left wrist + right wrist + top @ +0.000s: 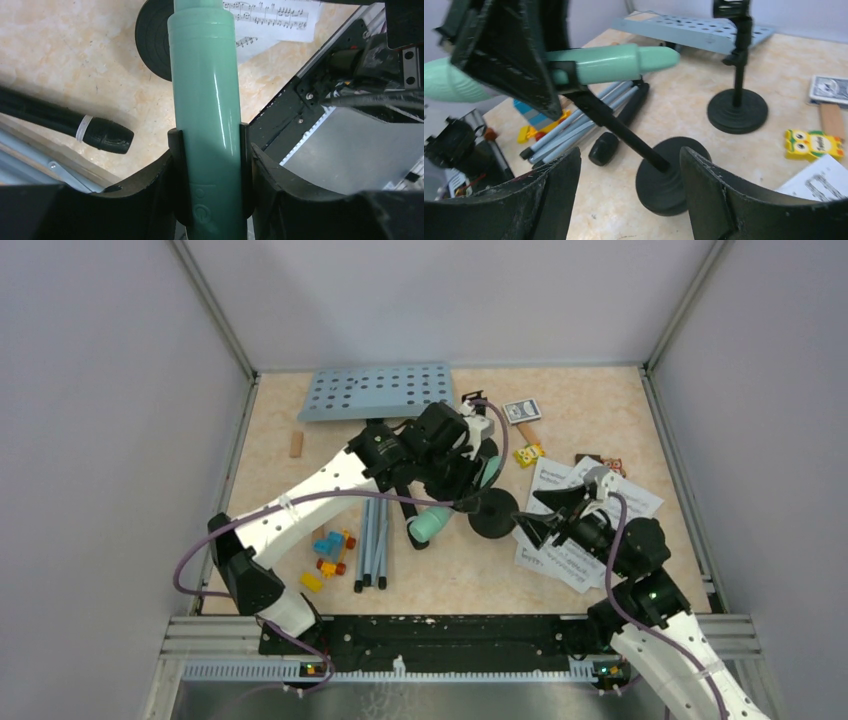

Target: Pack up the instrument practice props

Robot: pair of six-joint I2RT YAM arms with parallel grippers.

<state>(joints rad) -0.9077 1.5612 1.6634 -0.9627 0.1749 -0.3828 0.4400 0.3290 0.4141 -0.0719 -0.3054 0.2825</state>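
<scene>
My left gripper should next lower and tilt until the slanted pole stands upright on its base, then let go of the mint-green microphone (432,523), because bare tabletop is below.
My left gripper (458,488) (209,150) is shut on the mint-green microphone (432,523) (205,85), its fingers pressing the black clip around it. The clip belongs to a round-based mic holder (494,512) (669,175), which leans with its pole slanted. My right gripper (540,515) (630,155) is open, its jaws pointing towards that base and not touching it. The black microphone (100,132) (616,135) lies beside the silver tripod pole (372,545). The second holder (738,107) stands upright. The pale-blue music desk (375,390) lies at the back. The sheet-music pages (548,475) lie under my right arm.
Colourful toy bricks (330,545) lie at the front left. A tan wooden block (296,444) lies at the left. A card deck (522,410), another wooden block (831,120) and a yellow owl brick (528,454) lie at the back right. Walls enclose the table.
</scene>
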